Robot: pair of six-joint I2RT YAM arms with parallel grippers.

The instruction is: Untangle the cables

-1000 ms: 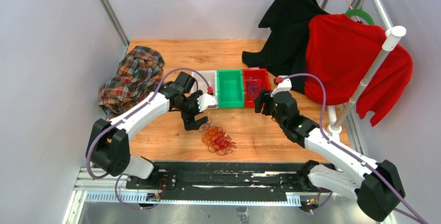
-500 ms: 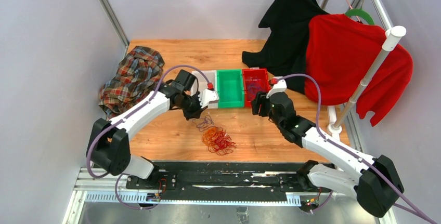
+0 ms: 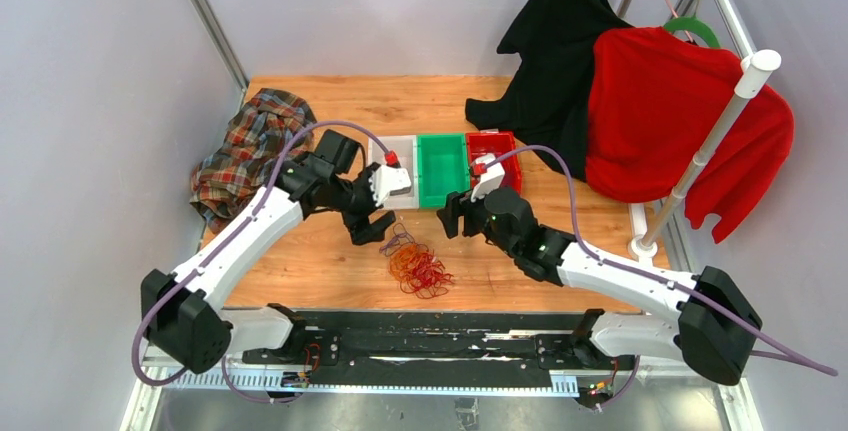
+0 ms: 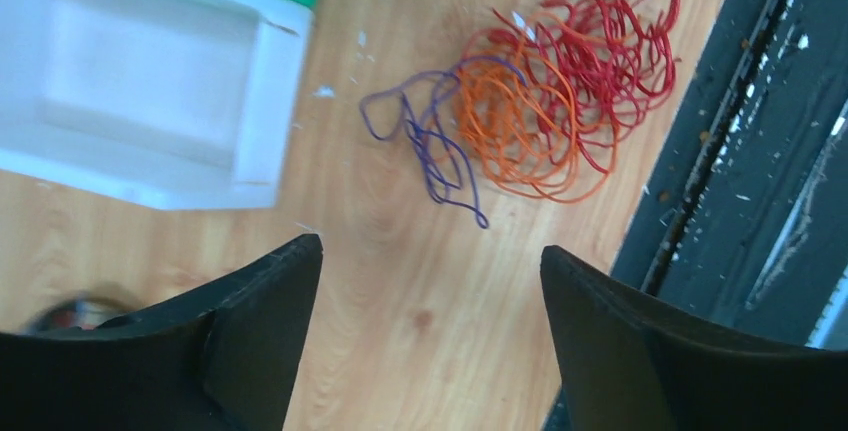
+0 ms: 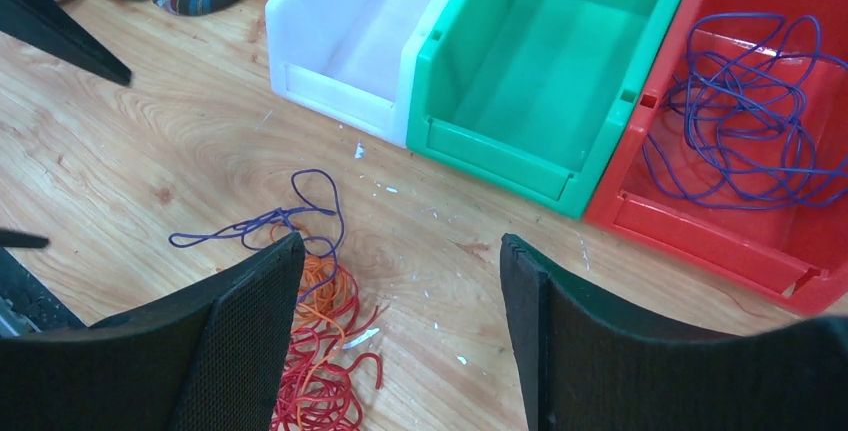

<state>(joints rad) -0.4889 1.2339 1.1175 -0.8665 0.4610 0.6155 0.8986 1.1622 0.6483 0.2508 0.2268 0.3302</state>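
The robot's left gripper will next move down toward the tangle and then onto a loop (image 3: 383,251) (image 4: 481,219) of the purple cable, since that loop sticks out from the orange loops.
The cables (image 3: 418,266) lie in a curly tangle on the wooden table, near the front edge. In the left wrist view they show as red loops (image 4: 610,41), orange loops (image 4: 525,131) and one dark purple strand (image 4: 430,141) trailing off to the side. My left gripper (image 3: 372,229) is open and empty, just left of the purple strand (image 3: 398,241). My right gripper (image 3: 450,219) is open and empty, right of the tangle and above it. More purple cables (image 5: 750,121) lie in the red bin (image 5: 720,221).
A white bin (image 3: 398,148), a green bin (image 3: 443,169) and the red bin (image 3: 493,151) stand in a row behind the tangle. A plaid shirt (image 3: 250,151) lies at the left. A black garment (image 3: 550,61) and a red sweater (image 3: 670,111) hang on a rack at the right.
My right gripper has swung left from the red bin to a spot beside the tangle. My left gripper has shifted a little left. A purple strand now lies spread beside the tangle.
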